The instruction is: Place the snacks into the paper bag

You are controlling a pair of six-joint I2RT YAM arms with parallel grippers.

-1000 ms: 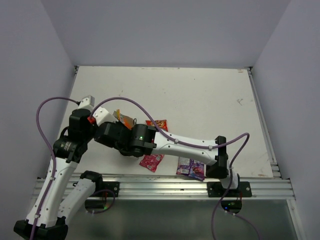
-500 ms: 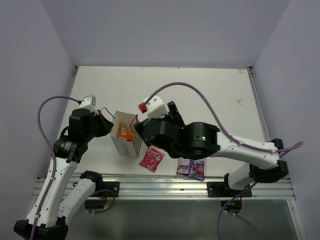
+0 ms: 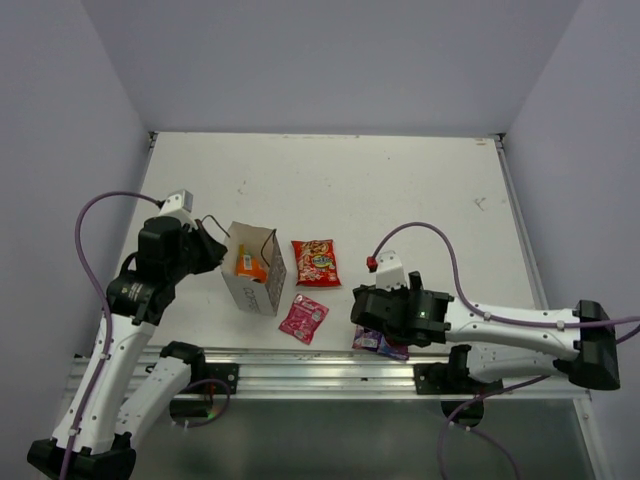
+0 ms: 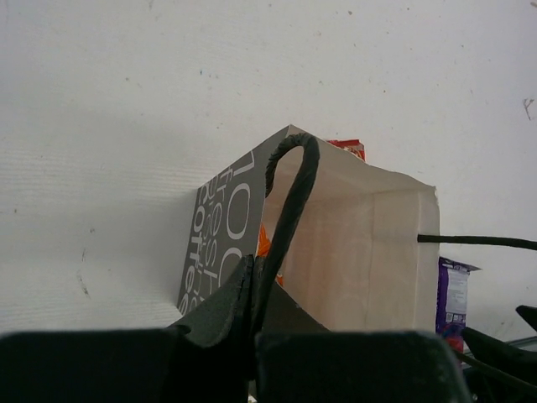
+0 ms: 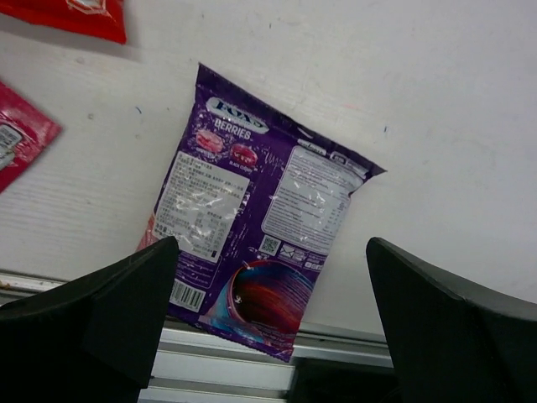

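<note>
The robot needs to lower its right gripper until the open fingers are on both sides of the purple packet's middle and then close them, since the packet lies below, framed between the fingers.
The white-beige paper bag stands open at the table's left, and an orange-yellow packet lies inside it. My left gripper is shut on the bag's dark cord handle and holds the mouth open. The red chip bag lies flat just right of the bag. The pink-red sachet lies nearer the front. The purple packet lies at the table's front edge. My right gripper hovers over it, open, with nothing between its fingers.
An aluminium rail runs along the near edge right in front of the purple packet, which overhangs it slightly. Purple cables loop above both arms. Grey walls close in the table on three sides.
My right arm has pulled away from the bag and swung right and forward over the purple packet, its jaws opening. The orange-yellow packet now lies in the bag. The left arm stayed put.
</note>
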